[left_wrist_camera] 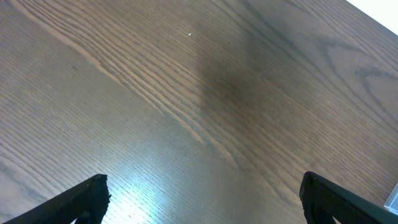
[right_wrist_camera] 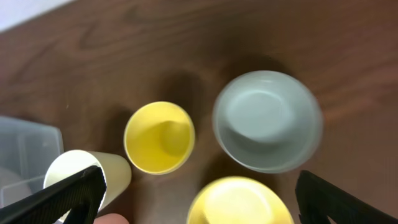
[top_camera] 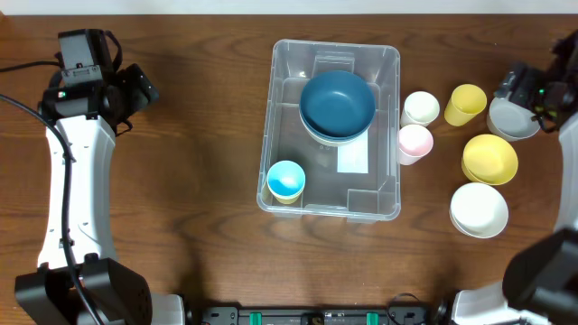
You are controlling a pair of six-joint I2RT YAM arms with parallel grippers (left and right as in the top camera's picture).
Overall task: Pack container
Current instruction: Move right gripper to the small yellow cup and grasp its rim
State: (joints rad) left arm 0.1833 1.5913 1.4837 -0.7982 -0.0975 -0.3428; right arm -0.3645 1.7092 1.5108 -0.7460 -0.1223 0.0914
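Note:
A gap beside the grey bowl leaves room for a finger. I will next lower my right gripper to the yellow cup, onto its rim (right_wrist_camera: 192,137) there.
The clear plastic container (top_camera: 331,128) sits mid-table with a white label on its base. Inside it are a dark blue bowl (top_camera: 337,103) stacked on a paler bowl, and a light blue cup (top_camera: 285,181). Its corner shows in the right wrist view (right_wrist_camera: 25,149). My left gripper (left_wrist_camera: 202,199) is open over bare wood at the far left (top_camera: 135,90). My right gripper (right_wrist_camera: 199,199) is open and empty at the far right, above a grey bowl (right_wrist_camera: 267,121), a yellow cup (right_wrist_camera: 159,137), a yellow bowl (right_wrist_camera: 239,202) and a cream cup (right_wrist_camera: 84,174).
Right of the container stand a cream cup (top_camera: 420,108), a pink cup (top_camera: 414,142), a yellow cup (top_camera: 466,103), a grey bowl (top_camera: 511,119), a yellow bowl (top_camera: 489,159) and a white bowl (top_camera: 479,209).

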